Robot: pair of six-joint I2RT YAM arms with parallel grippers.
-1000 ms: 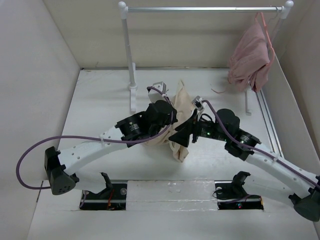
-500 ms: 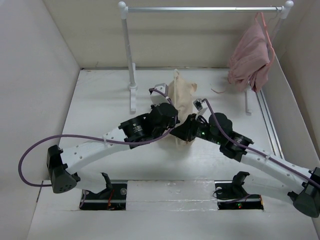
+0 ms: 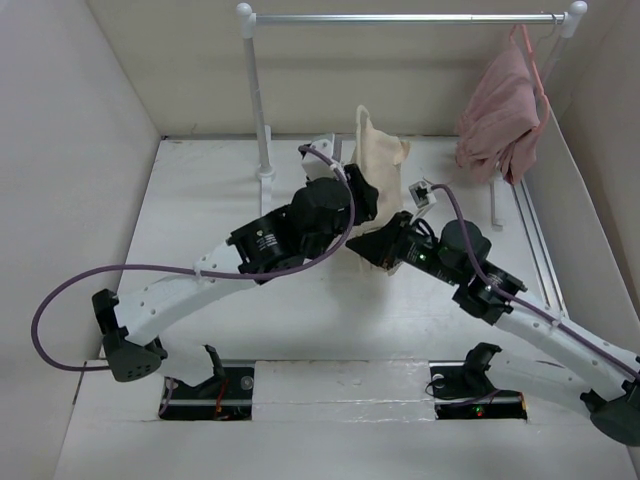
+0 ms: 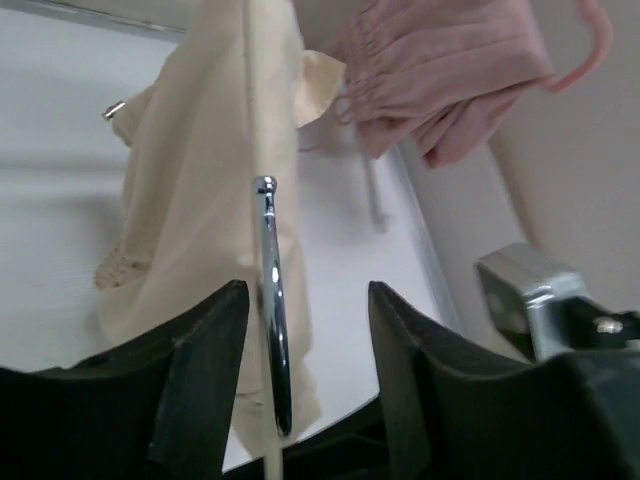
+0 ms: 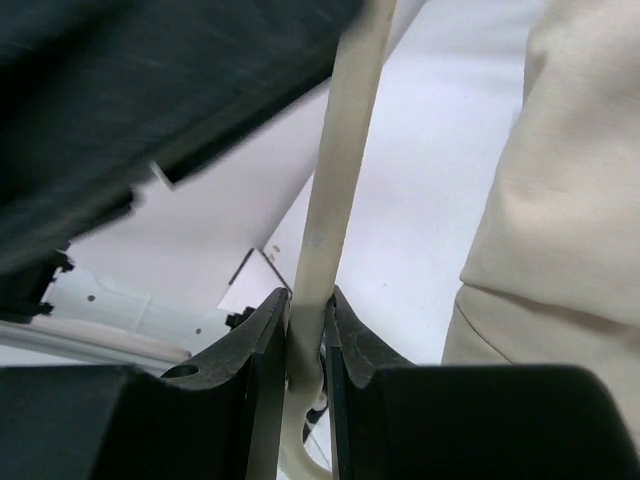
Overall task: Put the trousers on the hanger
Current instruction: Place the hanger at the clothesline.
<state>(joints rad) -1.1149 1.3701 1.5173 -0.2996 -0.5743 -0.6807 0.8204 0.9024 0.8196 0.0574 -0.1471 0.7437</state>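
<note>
My right gripper carries the hanger up and outward next, hooks it on the bare bar [image 3: 503,18] beside the dusty-pink garment and lets go.
The beige trousers [image 3: 381,160] hang draped over the cream hanger, lifted above the table between both arms. In the left wrist view the trousers [image 4: 195,190] fall over the hanger's pale bar [image 4: 264,90]. Its chrome hook [image 4: 269,300] stands between the fingers of my left gripper [image 4: 307,290], which is open with gaps on both sides. My left gripper [image 3: 352,190] sits just left of the cloth. My right gripper [image 5: 308,300] is shut on a cream bar of the hanger [image 5: 337,190], with trouser cloth [image 5: 560,200] to its right. From above, my right gripper [image 3: 385,243] is over the cloth's near end.
A white clothes rail [image 3: 400,17] spans the back on two posts [image 3: 257,100]. A dusty-pink garment [image 3: 500,115] hangs on a thin pink hanger [image 4: 590,45] at its right end. White walls close in the table on both sides.
Both arms have carried the trousers and hanger up and toward the rail. My left gripper has opened round the hook. My right gripper has closed on the hanger bar.
</note>
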